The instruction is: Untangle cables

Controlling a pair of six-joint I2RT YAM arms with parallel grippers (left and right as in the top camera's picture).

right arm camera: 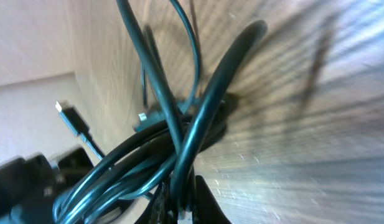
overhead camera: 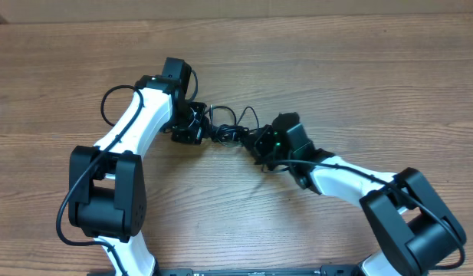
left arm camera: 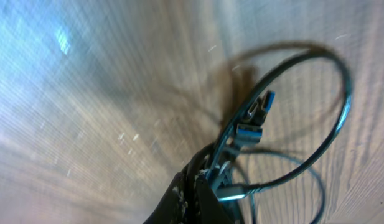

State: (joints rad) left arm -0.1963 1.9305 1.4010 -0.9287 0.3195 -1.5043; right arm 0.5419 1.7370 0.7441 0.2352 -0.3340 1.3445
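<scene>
My left gripper pulls left in the overhead view next, away from my right gripper, then releases the cords, since the bundle between my grippers is knotted.
The cables (overhead camera: 227, 130) are a small knotted bundle of thin black cords held up above the wooden table, stretched between my two grippers. My left gripper (overhead camera: 188, 127) is at the bundle's left end and shut on cords; its wrist view shows the fingers (left arm camera: 204, 186) pinched on the cords beside silver and blue plug ends (left arm camera: 249, 130), with a loose loop (left arm camera: 341, 81) beyond. My right gripper (overhead camera: 259, 142) is at the bundle's right end, shut on cords; its wrist view shows the fingers (right arm camera: 182, 193) clamped on several crossing cords (right arm camera: 179, 130).
The wooden table (overhead camera: 359, 69) runs all round the bundle. The arms' own thicker black cables loop beside the left arm (overhead camera: 110, 103) and along the right arm (overhead camera: 351, 170). A small plug (right arm camera: 72, 119) hangs at the left in the right wrist view.
</scene>
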